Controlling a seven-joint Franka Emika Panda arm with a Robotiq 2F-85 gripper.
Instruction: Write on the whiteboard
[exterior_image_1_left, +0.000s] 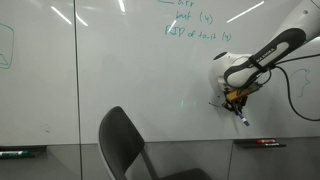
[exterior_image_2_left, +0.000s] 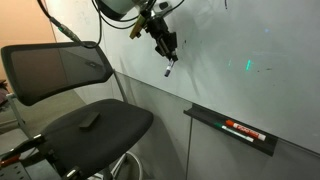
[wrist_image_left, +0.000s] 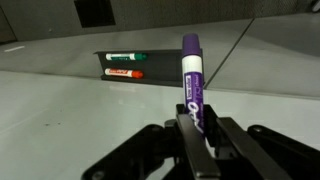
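I will lower my gripper away from the whiteboard and down onto the chair seat (exterior_image_2_left: 99, 120) beside the dark block, to release the marker where flat space lies open.
The whiteboard (exterior_image_1_left: 130, 70) is a large glossy white wall board with green handwriting at its top in an exterior view; it also shows in the other exterior view (exterior_image_2_left: 250, 50) and the wrist view (wrist_image_left: 60, 110). My gripper (exterior_image_1_left: 238, 105) is shut on a purple marker (wrist_image_left: 191, 85), whose end points downward and is held out away from the board. The gripper (exterior_image_2_left: 165, 52) and marker (exterior_image_2_left: 170, 68) show in an exterior view too. In the wrist view the jaws (wrist_image_left: 200, 135) clamp the marker's lower body.
A black office chair (exterior_image_2_left: 85, 115) stands in front of the board, below the arm; it also shows in an exterior view (exterior_image_1_left: 125, 145). A marker tray (exterior_image_2_left: 235, 130) on the board holds red and green markers (wrist_image_left: 123, 65). A cable (exterior_image_1_left: 290, 95) hangs by the arm.
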